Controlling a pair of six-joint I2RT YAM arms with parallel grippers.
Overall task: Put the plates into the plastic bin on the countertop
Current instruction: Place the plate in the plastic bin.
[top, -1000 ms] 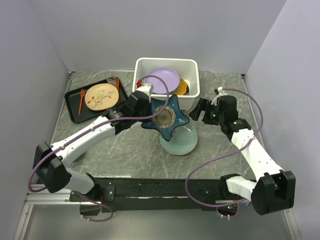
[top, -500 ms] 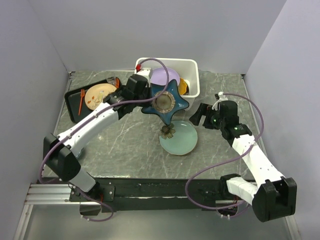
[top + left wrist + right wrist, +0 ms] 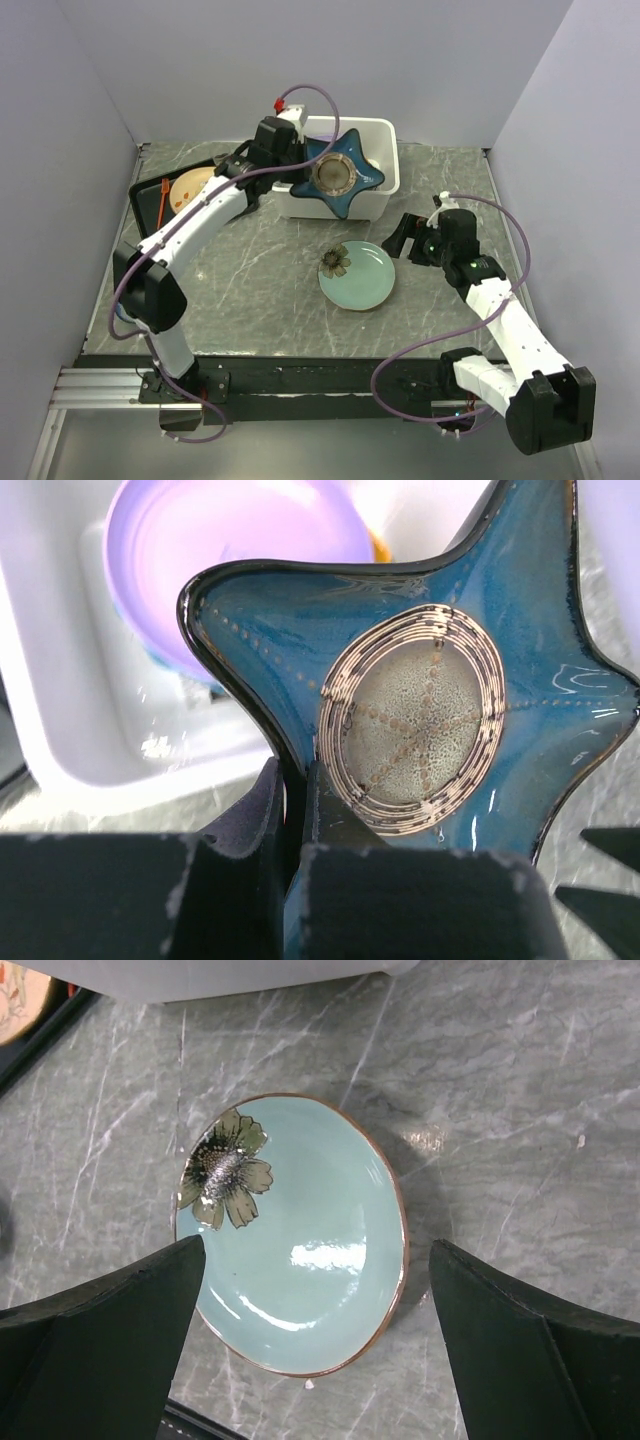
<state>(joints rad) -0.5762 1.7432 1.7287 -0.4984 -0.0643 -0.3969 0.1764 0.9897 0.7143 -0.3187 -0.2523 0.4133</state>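
Observation:
I need to move my left gripper outward and lower the navy star-shaped plate (image 3: pixel 430 720) onto the purple plate (image 3: pixel 240 540) to let go of it, because its tip still sticks out over the bin's near rim.
My left gripper (image 3: pixel 298 178) is shut on the edge of the navy star-shaped plate (image 3: pixel 337 177) and holds it over the white plastic bin (image 3: pixel 383 130). In the left wrist view the star plate (image 3: pixel 430 720) fills the frame, pinched at its rim by my left gripper (image 3: pixel 297 815), with a purple plate (image 3: pixel 235 540) and a bit of orange plate (image 3: pixel 380 548) in the bin (image 3: pixel 60 710) below. The pale green plate with a flower (image 3: pixel 357 275) lies on the grey marble countertop (image 3: pixel 250 290). My right gripper (image 3: pixel 405 238) is open just right of it; in the right wrist view the green plate (image 3: pixel 300 1240) sits between its fingers (image 3: pixel 100 1350).
A black tray (image 3: pixel 150 215) at the back left holds a beige plate (image 3: pixel 188 188) and an orange utensil (image 3: pixel 161 203). Grey walls close in the left, back and right. The arm bases stand on a dark rail (image 3: pixel 320 375) at the near edge.
My left gripper has carried the star plate up and back from above the green plate to over the bin. The right gripper has drifted slightly nearer and stays open.

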